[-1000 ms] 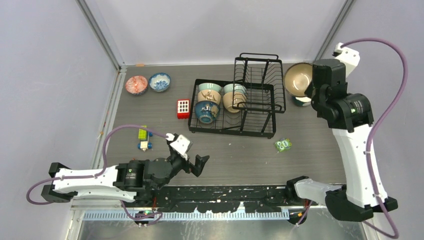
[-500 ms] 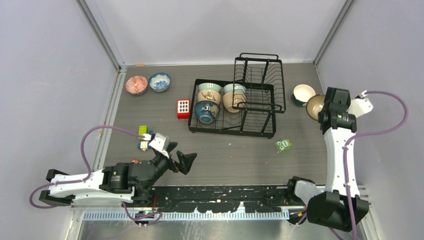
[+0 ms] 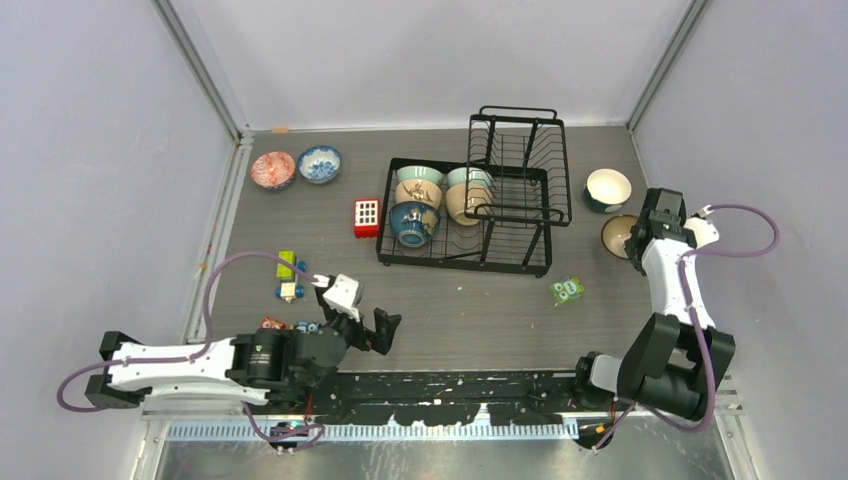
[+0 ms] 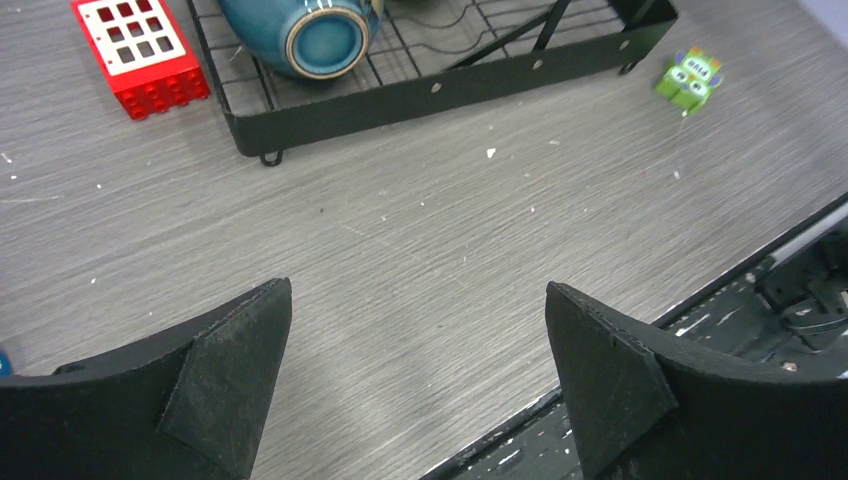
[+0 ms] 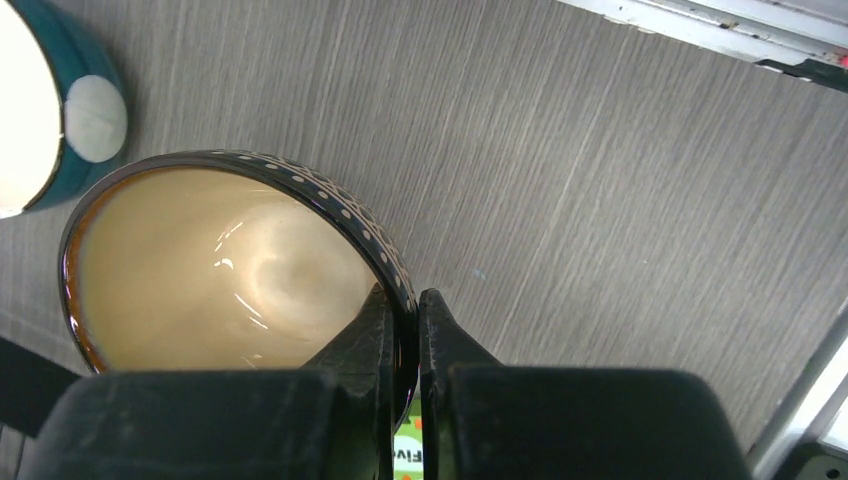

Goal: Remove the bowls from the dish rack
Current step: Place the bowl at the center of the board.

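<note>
My right gripper will next lower the brown dotted bowl (image 5: 215, 265), still above bare table, down beside the teal bowl.
The black wire dish rack (image 3: 470, 255) stands mid-table with several bowls in its tray, among them a dark blue bowl (image 3: 413, 224) on its side, which shows at the top of the left wrist view (image 4: 307, 35). My right gripper (image 5: 405, 305) is shut on the rim of a brown dotted bowl (image 5: 215, 265) with a tan inside, low at the table's right (image 3: 620, 236). A teal bowl with a cream inside (image 3: 607, 188) sits just behind it. A red patterned bowl (image 3: 272, 169) and a blue-and-white bowl (image 3: 320, 163) rest at the far left. My left gripper (image 4: 415, 320) hangs open over bare table near the front edge.
A red block with white squares (image 3: 367, 217) lies left of the rack. A green toy block (image 3: 567, 290) sits in front of the rack's right corner. Small coloured blocks (image 3: 288, 275) lie behind my left arm. Metal frame rails border the table on both sides.
My right arm has come down and drawn toward the front, bringing the brown bowl from above the teal bowl to a spot just in front of it. My left arm shifted slightly, still open.
</note>
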{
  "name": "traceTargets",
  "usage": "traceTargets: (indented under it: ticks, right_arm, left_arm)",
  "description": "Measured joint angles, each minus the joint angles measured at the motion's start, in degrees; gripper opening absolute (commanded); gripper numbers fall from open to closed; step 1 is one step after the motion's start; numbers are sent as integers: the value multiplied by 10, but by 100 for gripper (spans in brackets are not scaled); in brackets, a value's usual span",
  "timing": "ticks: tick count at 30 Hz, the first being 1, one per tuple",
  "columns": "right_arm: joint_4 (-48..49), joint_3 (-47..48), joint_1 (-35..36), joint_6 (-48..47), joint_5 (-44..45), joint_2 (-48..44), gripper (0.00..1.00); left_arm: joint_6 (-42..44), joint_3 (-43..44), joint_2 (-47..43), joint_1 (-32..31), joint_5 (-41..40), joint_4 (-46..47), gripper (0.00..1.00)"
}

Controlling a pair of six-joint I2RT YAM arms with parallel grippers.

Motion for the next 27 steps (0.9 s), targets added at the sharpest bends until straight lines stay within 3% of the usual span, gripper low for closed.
traceTargets:
  ticks: [17,27]
  right_arm:
    - [99,-7,-30,2,-42,136,1]
    - [119,-1,-39,2,-49,176,1]
  left_arm:
    - [-44,-14,78,0,5,39,97]
    - [-90,-22,61,0,5,31,95]
